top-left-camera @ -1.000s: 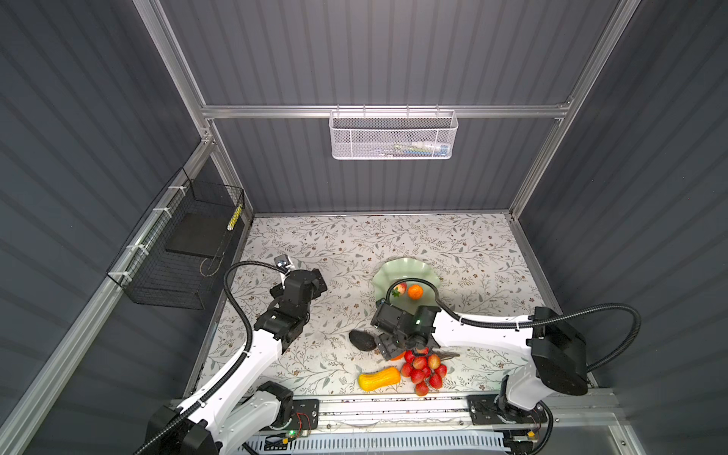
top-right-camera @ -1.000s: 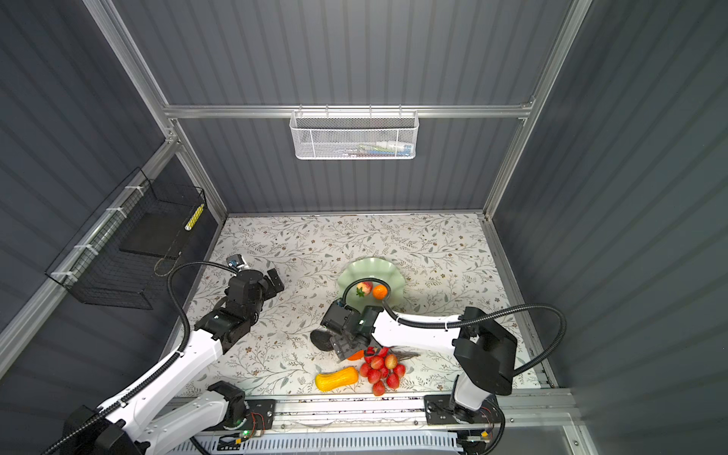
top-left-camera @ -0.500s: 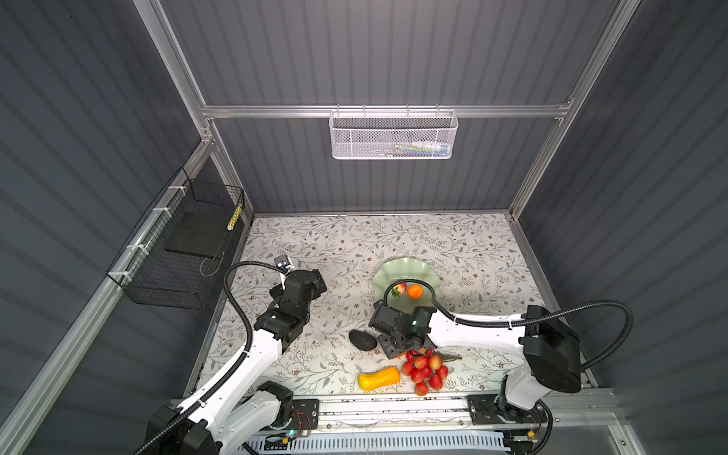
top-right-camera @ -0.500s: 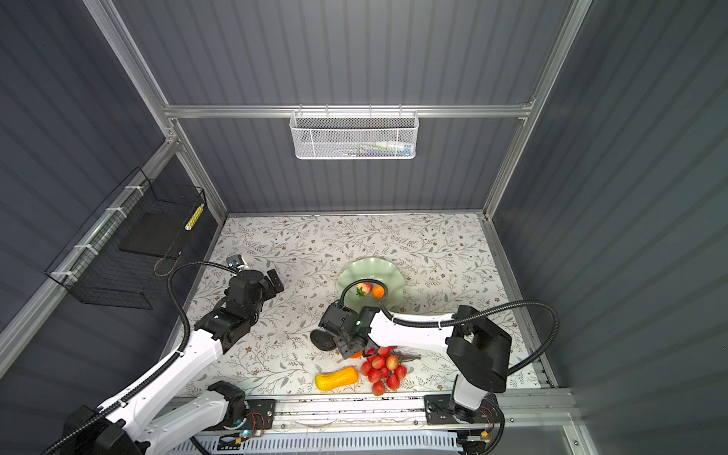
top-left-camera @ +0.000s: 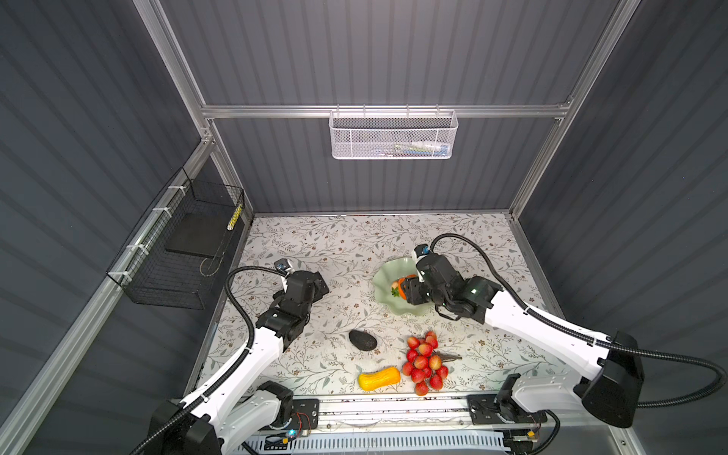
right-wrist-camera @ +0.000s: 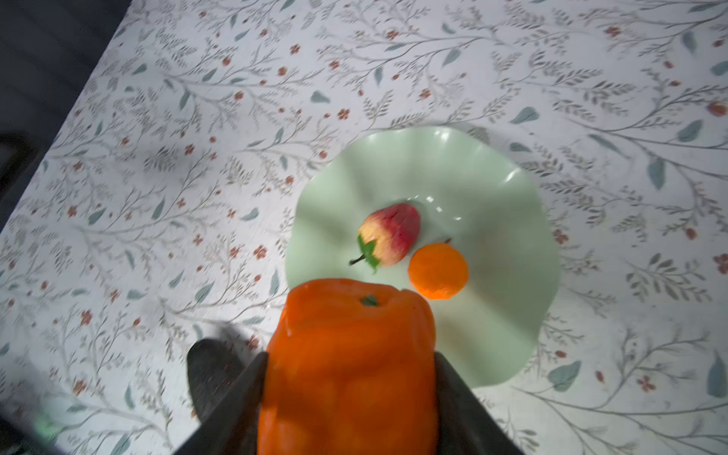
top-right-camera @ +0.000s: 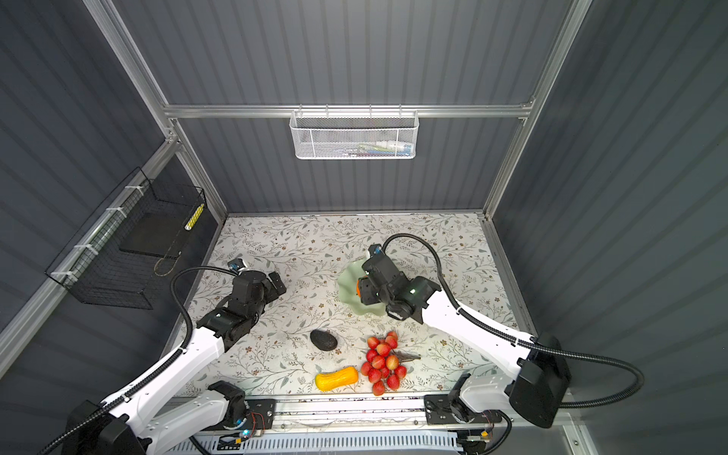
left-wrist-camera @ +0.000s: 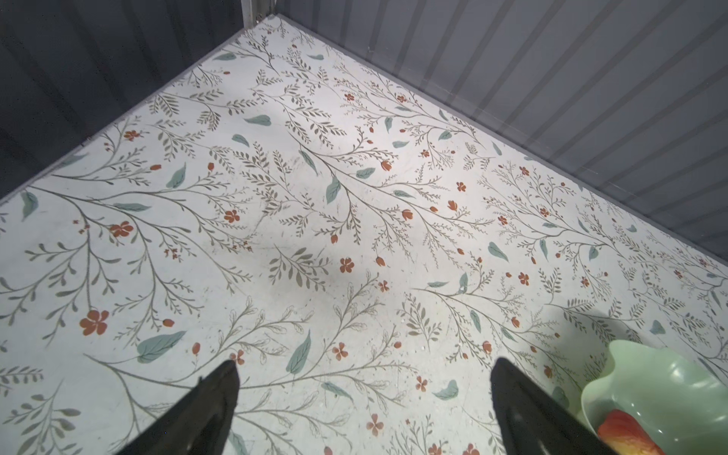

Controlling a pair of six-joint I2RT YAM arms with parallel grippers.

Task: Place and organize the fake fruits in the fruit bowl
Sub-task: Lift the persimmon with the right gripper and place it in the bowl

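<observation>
I need to move my right gripper outward, lower it there and release the persimmon (right-wrist-camera: 350, 362), because the bowl's far side (right-wrist-camera: 449, 191) is bare beyond the red-and-yellow fruit and small orange.
My right gripper (right-wrist-camera: 350, 354) is shut on the persimmon, holding it above the near rim of the pale green fruit bowl (right-wrist-camera: 492, 220). In the bowl lie a red-and-yellow fruit (right-wrist-camera: 390, 233) and a small orange (right-wrist-camera: 438, 270). Both top views show that gripper (top-left-camera: 409, 289) (top-right-camera: 364, 289) over the bowl (top-left-camera: 384, 275) (top-right-camera: 348, 283). On the table in front lie the dark avocado (top-left-camera: 363, 340), the yellow-orange gourd (top-left-camera: 379, 379) and the bunch of red berries (top-left-camera: 424, 362). My left gripper (left-wrist-camera: 364, 366) (top-left-camera: 315, 283) hangs open over bare table, left of the bowl.
A black wire basket (top-left-camera: 177, 252) hangs on the left wall and a white mesh basket (top-left-camera: 394, 136) on the back wall. The grey walls close in the floral table (top-left-camera: 335, 244) on three sides. A metal rail (top-left-camera: 394, 405) runs along the front edge.
My right gripper has closed on the persimmon near the berries and carried it outward and up to the bowl. The left arm has not moved.
</observation>
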